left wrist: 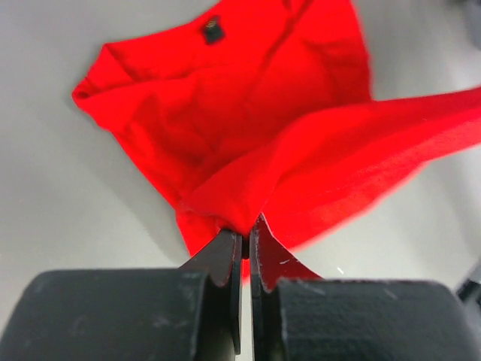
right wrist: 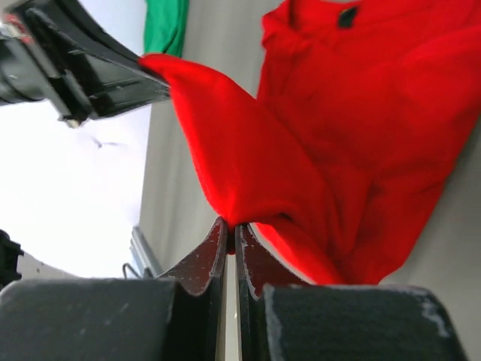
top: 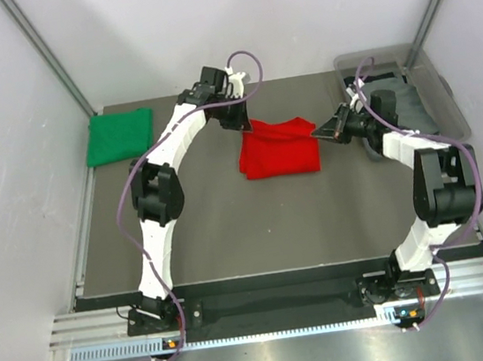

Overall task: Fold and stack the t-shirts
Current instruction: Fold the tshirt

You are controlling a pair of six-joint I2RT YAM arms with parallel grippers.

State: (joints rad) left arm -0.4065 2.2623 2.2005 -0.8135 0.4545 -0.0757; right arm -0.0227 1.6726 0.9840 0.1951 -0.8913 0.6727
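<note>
The t-shirt's collar-side corner (top: 255,123) (left wrist: 105,86) lies below and outward of my left gripper, so next it will move outward and down and release its pinched red t-shirt edge there.
A bright red t-shirt (top: 278,147) lies partly folded at the back middle of the table. My left gripper (top: 235,121) is shut on its far left corner, seen pinched in the left wrist view (left wrist: 245,229). My right gripper (top: 322,132) is shut on its far right corner, seen pinched in the right wrist view (right wrist: 231,229). The held edge is lifted and stretched between them; the rest of the red t-shirt (left wrist: 225,98) (right wrist: 361,120) lies on the table. A folded green t-shirt (top: 118,135) lies at the back left and shows in the right wrist view (right wrist: 167,26).
A clear plastic bin (top: 430,93) at the back right holds dark cloth (top: 409,100). White walls enclose the table on three sides. Bare grey table surface (top: 274,221) lies in front of the red t-shirt.
</note>
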